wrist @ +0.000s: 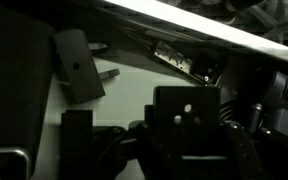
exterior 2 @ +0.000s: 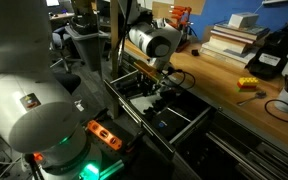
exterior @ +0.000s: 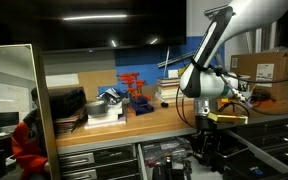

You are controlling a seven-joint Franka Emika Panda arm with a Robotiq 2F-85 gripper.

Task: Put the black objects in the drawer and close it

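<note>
My gripper lowers the held block beside the second black object next, as the block still hangs above the bare pale drawer bottom (exterior 2: 148, 102) (wrist: 130, 94).
The drawer (exterior 2: 189, 113) of the dark tool cabinet stands open below the wooden bench; it also shows in an exterior view (exterior: 164, 156). My gripper (wrist: 187, 150) is down inside it, seen in both exterior views (exterior: 206, 135) (exterior 2: 156, 95). In the wrist view it is shut on a black object (wrist: 187, 115), a matte block with small holes, held just above the pale drawer floor. A second black object (wrist: 74, 62) lies flat on the drawer floor to the upper left, apart from the gripper.
On the bench stand a stack of books (exterior 2: 234, 40), a red rack (exterior: 134, 90) and a cardboard box (exterior: 269, 70). A small yellow item (exterior 2: 247, 84) lies near the bench edge. An orange tool (exterior 2: 104, 135) lies beside the cabinet. Neighbouring drawers (exterior: 89, 160) are closed.
</note>
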